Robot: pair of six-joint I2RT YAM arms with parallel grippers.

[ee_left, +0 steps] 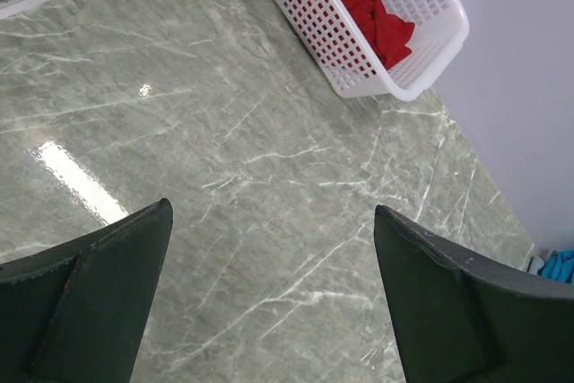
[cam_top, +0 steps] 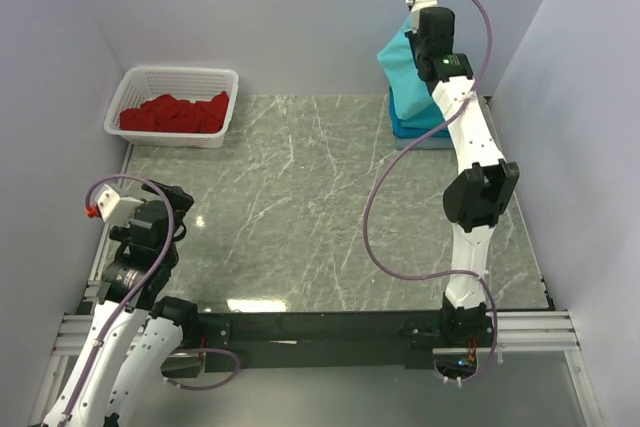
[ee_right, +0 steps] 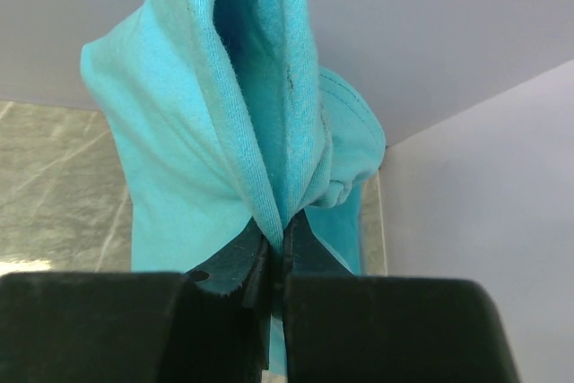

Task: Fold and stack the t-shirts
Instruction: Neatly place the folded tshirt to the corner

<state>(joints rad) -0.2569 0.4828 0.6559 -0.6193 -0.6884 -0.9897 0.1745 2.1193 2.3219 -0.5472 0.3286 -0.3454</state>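
Observation:
The hanging t-shirt sticks out past the pile's edge on the basket side, and my right gripper needs to move next toward the nearby side wall and down over the pile to let it go.
At the table's far right corner lies a pile of turquoise t-shirts (cam_top: pixel 415 125). One t-shirt (cam_top: pixel 400 55) is lifted above the pile, bunched and hanging, with my right gripper (cam_top: pixel 428 39) shut on a fold of its fabric. In the right wrist view this t-shirt (ee_right: pixel 197 159) drapes around the pinched fingertips of the right gripper (ee_right: pixel 280 238). My left gripper (cam_top: pixel 178 209) hovers over the near left of the table, jaws wide apart with only bare marble between its fingers (ee_left: pixel 126 257).
A white slotted basket (cam_top: pixel 215 77) holding red cloth (cam_top: pixel 175 114) stands at the far left; the left wrist view shows the basket (ee_left: pixel 421 60) too. Walls close in the table on the left, back and right. A purple cable (cam_top: pixel 385 197) loops beside the right arm.

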